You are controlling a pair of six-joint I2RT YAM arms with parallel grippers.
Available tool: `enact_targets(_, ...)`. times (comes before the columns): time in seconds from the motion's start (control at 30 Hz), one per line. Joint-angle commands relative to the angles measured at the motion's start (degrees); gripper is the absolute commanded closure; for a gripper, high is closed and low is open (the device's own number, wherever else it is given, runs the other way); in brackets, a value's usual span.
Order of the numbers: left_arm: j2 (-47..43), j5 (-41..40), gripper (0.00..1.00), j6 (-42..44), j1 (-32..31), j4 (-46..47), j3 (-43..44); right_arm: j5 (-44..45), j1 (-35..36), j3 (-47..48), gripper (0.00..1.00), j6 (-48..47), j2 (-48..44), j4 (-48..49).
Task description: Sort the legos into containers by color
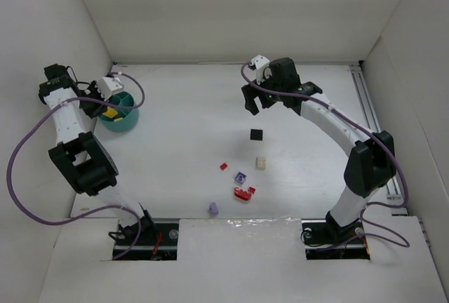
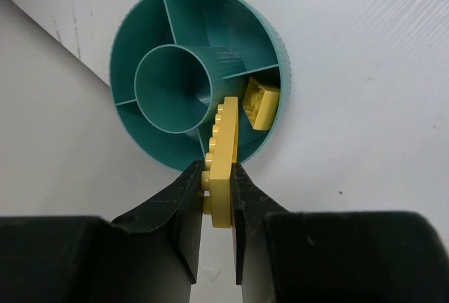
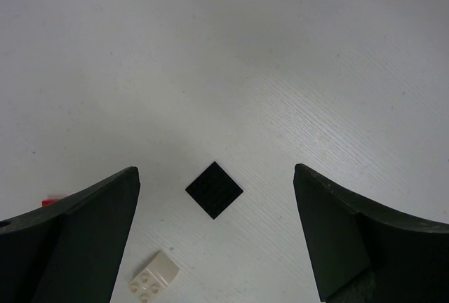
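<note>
The biggest red piece lies below my right gripper and back toward the base, so my gripper must go back past the cream brick and down around it.
My left gripper (image 2: 217, 170) is shut on a long yellow plate (image 2: 224, 131), held edge-up over the near rim of the teal bowl (image 2: 277, 43). Another yellow brick (image 2: 261, 103) lies in the bowl's right compartment. From above, the bowl (image 1: 128, 122) sits at the far left with the left gripper (image 1: 105, 106) over it. My right gripper (image 3: 215, 168) hangs open above the flat black square (image 3: 214, 189), with a cream brick (image 3: 154, 275) just nearer. Loose on the table are the black square (image 1: 257, 135), the cream brick (image 1: 261, 163), red pieces (image 1: 243, 193) and lilac bricks (image 1: 240, 177).
White walls close in the table on the left, back and right. A metal rail (image 1: 368, 103) runs along the right side. The bowl has a round middle cup (image 2: 172, 89) and partitions around it. A red sliver (image 3: 50, 201) shows by the right gripper's left finger.
</note>
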Motion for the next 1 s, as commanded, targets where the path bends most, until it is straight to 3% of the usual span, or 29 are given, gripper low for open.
enact_targets(0.0, 0.7, -0.5, 0.9, 1.7, 0.5, -0.5, 2.2, 0.1, 0.6, 3.1, 0.05, 0.4, 0.6, 1.1)
enact_targets(0.1, 0.7, -1.0, 0.89, 2.3, 0.0, -0.5, 0.6, 0.1, 0.6, 3.1, 0.05, 0.4, 1.1, 1.1)
enact_targets(0.2, 0.1, -1.5, 0.8, 2.9, -0.6, 0.8, -1.0, -0.4, 0.6, 3.6, 0.05, 0.4, 1.7, 1.1)
enact_targets(0.4, -0.5, -1.7, 0.52, 3.5, -1.3, 2.0, -2.2, -0.4, 0.6, 4.2, 0.05, 0.4, 1.7, 0.5)
enact_targets(0.6, -3.5, 5.8, 0.48, -0.1, -1.8, 2.0, 0.1, -0.4, 0.6, 2.8, 0.05, 0.4, 1.0, 0.5)
enact_targets(0.77, -10.5, 16.3, 0.46, -10.6, -3.4, 9.1, 0.8, -5.4, -0.9, -2.7, 0.05, -4.8, -2.4, -5.6)
enact_targets(0.97, -25.6, 15.3, 0.28, -33.6, -8.4, 28.3, -11.5, -10.3, 1.2, -13.4, 0.06, -20.0, -10.9, -14.9)
